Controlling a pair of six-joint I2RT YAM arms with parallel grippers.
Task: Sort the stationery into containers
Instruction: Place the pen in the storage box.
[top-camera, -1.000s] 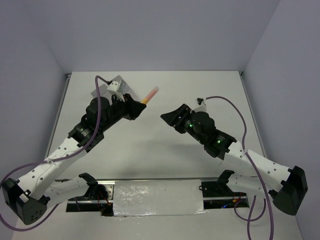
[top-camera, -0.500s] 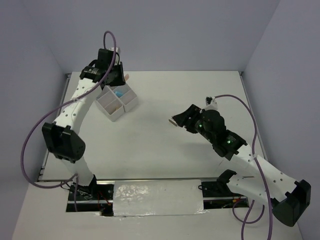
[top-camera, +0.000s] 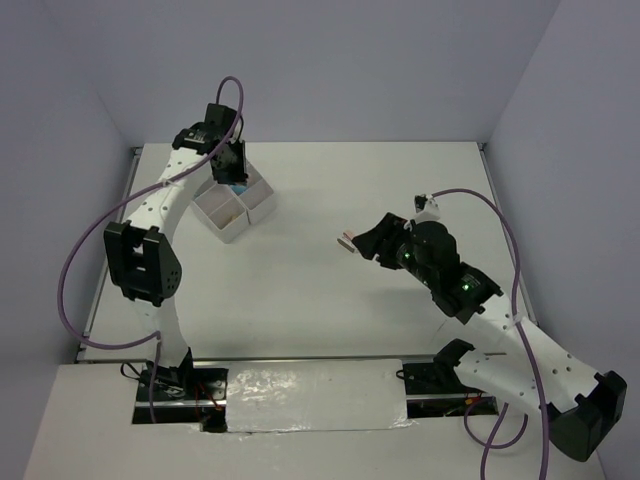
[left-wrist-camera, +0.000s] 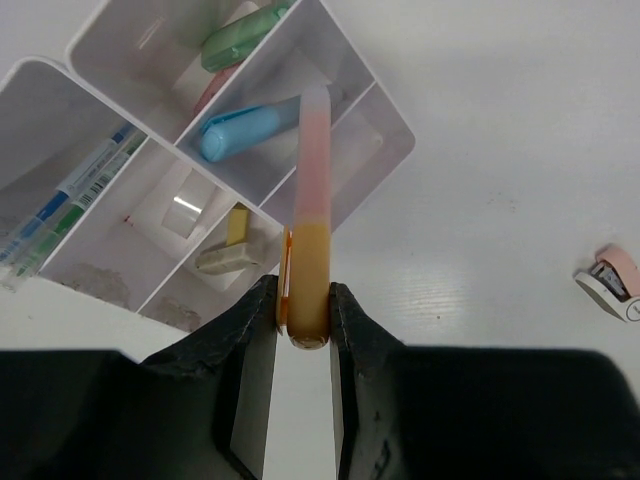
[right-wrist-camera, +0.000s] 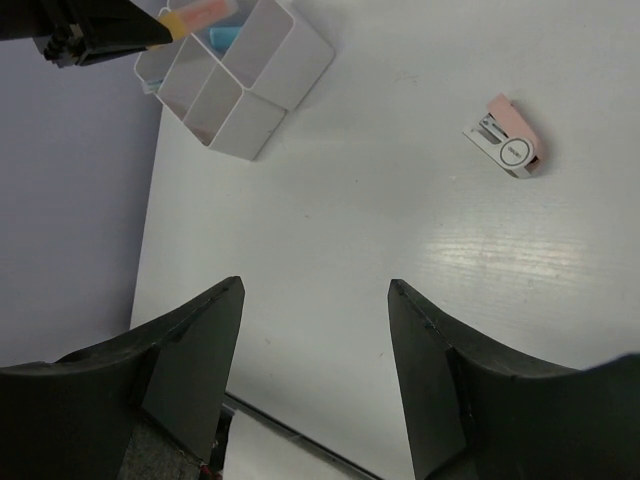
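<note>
My left gripper needs to lower the orange and pink marker next into the container's section with the light blue marker below and let go of it, as there is room beside the light blue marker.
My left gripper is shut on an orange and pink marker and holds it over the white six-compartment container. The marker's pink tip reaches into the compartment with the light blue marker. A green marker and a pink one lie in the far compartment, small erasers in the near one, and pens in the left one. In the top view the left gripper is above the container. My right gripper is open and empty above bare table.
A small pink and white stapler lies on the table ahead of the right gripper; it also shows in the top view and the left wrist view. Walls enclose the table on three sides.
My left arm has swung from mid-table out to the far-left container, carrying the marker. My right gripper has drawn back a little to the right, uncovering the pink and white item.
</note>
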